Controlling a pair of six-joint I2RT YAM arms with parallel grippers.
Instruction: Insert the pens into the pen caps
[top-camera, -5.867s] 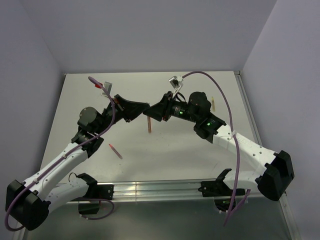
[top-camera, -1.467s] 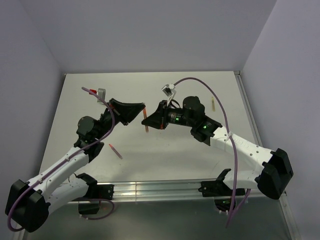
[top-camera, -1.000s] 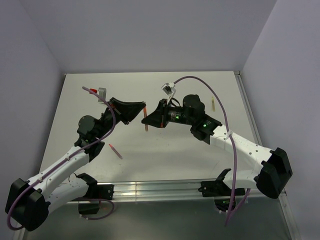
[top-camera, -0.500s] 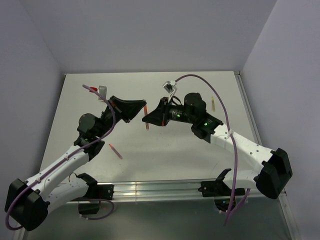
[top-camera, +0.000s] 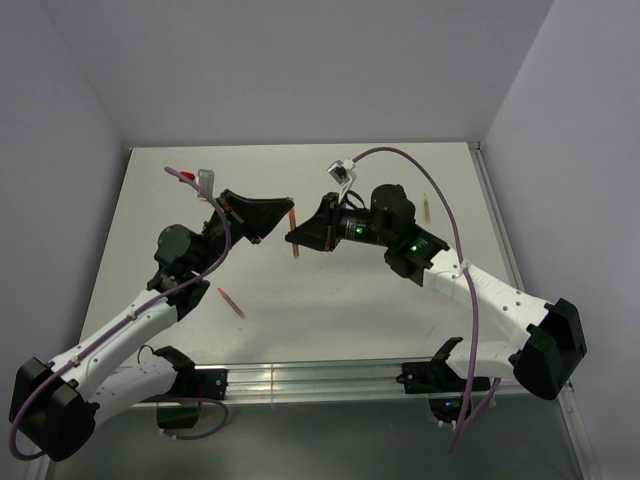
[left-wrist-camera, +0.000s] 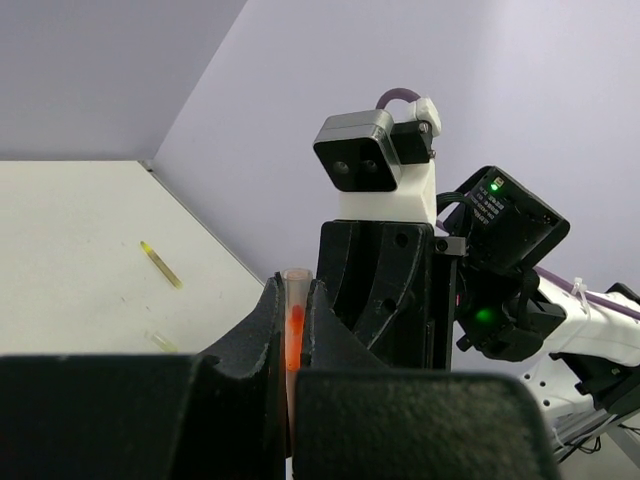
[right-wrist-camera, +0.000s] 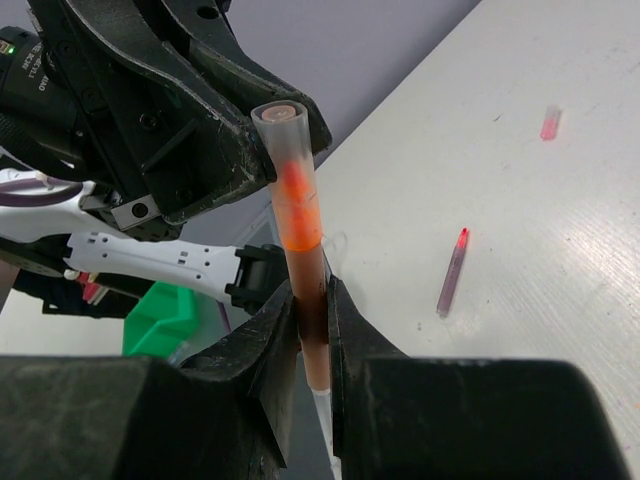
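Note:
My left gripper will next tilt downward and lower the capped pen toward the middle of the table.
My left gripper (top-camera: 287, 213) is shut on a pale translucent pen cap (left-wrist-camera: 296, 318), held upright between its fingertips above the table's middle. My right gripper (top-camera: 297, 238) meets it from the right and is shut on the brown-orange barrel of a pen (right-wrist-camera: 314, 335). The pen's orange tip shows inside the cap (right-wrist-camera: 288, 160), so the two are joined. In the right wrist view the left gripper's black fingers (right-wrist-camera: 235, 130) stand right behind the cap. A second red pen (top-camera: 231, 302) lies on the table below the left arm, also seen as a pen (right-wrist-camera: 452, 272) in the right wrist view.
A yellow-green pen (top-camera: 426, 208) lies at the table's right back, near the wall. A small pink cap (right-wrist-camera: 550, 122) lies far off on the table. A pale stub (left-wrist-camera: 160, 342) lies near the yellow-green pen (left-wrist-camera: 161, 265). A green bin (right-wrist-camera: 165, 315) sits beyond the table edge.
Several seconds ago the two grippers already met at the pen; now its tip sits in the cap. Over the last second both grippers have barely shifted.

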